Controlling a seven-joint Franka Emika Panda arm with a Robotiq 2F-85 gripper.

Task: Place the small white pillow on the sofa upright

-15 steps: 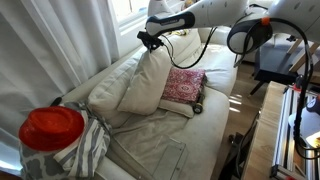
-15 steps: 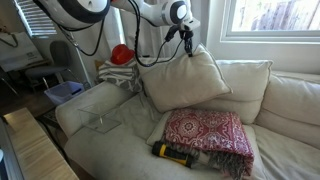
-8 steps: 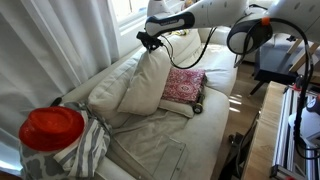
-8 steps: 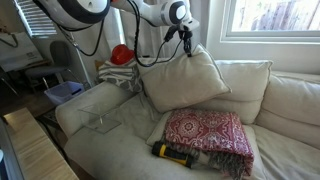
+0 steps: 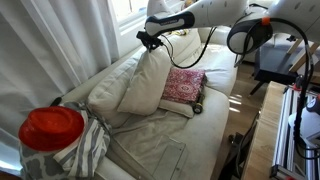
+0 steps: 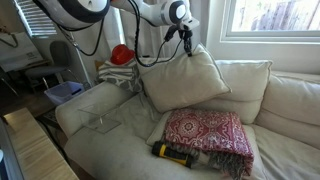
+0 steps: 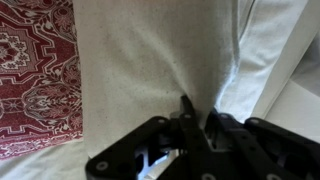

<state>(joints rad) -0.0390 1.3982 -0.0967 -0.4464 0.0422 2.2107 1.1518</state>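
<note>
The white pillow slants over toward the red patterned blanket, so the robot's gripper will swing with the pinched corner toward the striped cloth point(image 5: 88, 150) next and release the fabric.
The small white pillow point(image 6: 185, 78) stands upright on the cream sofa point(image 6: 120, 140), leaning against the back cushions; it also shows in an exterior view point(image 5: 148, 78) and fills the wrist view point(image 7: 150, 60). My gripper point(image 6: 186, 36) is at the pillow's top corner, shut on the fabric, also seen in an exterior view point(image 5: 150, 40). In the wrist view the black fingers point(image 7: 197, 118) pinch the pillow's corner between them.
A red patterned blanket point(image 6: 205, 132) lies flat on the seat beside the white pillow, with a dark cylindrical object with yellow on it point(image 6: 172, 153) in front of it. A red cap point(image 5: 52, 127) sits on striped cloth near the camera. Windows stand behind the sofa.
</note>
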